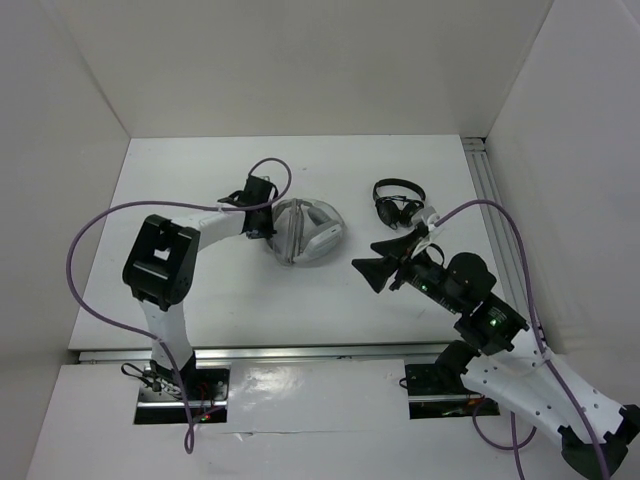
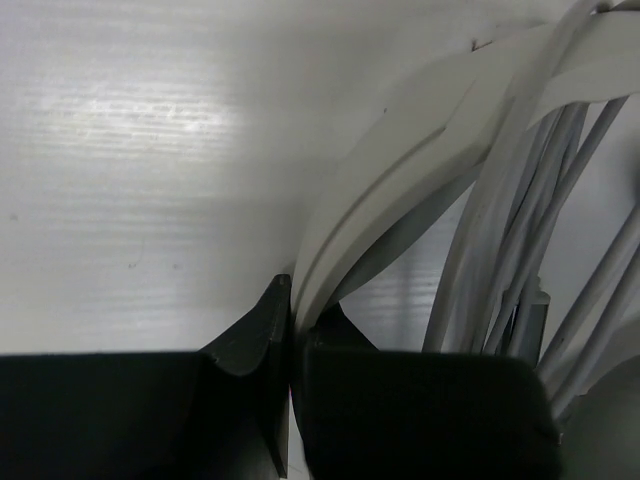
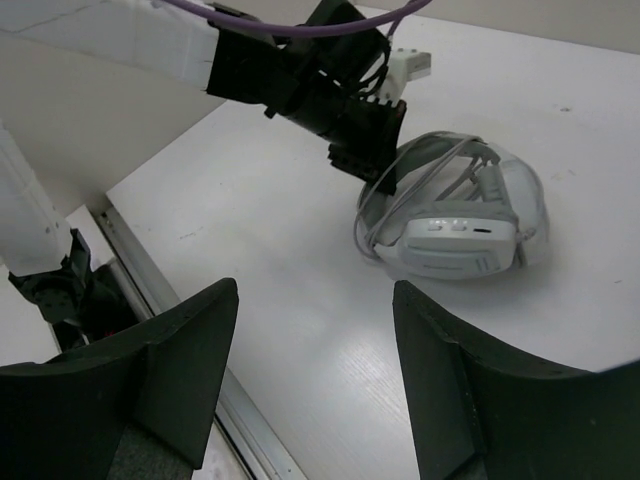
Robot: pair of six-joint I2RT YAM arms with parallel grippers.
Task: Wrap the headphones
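My left gripper eases the flat white headband slightly outward next and releases it. The headband sits between its fingers, with clear tabletop outward of it.
The light grey headphones [image 1: 308, 235] lie folded near the middle of the white table [image 1: 200, 300], with their thin grey cable [image 3: 372, 218] looped around them. My left gripper [image 1: 272, 226] is at their left side, shut on the flat white headband [image 2: 400, 170]; in the left wrist view the band runs between the black fingertips [image 2: 262, 320], and several cable strands [image 2: 560, 220] pass to the right. My right gripper [image 1: 368, 262] hovers to the right of the headphones [image 3: 455, 230], open and holding nothing [image 3: 315, 285]. The right wrist view also shows the left gripper [image 3: 375, 170] on the headphones.
Small black headphones [image 1: 398, 205] lie at the back right, just behind my right arm. White walls enclose the table on three sides. A metal rail [image 1: 300, 352] runs along the near edge and another rail [image 1: 488, 195] along the right side.
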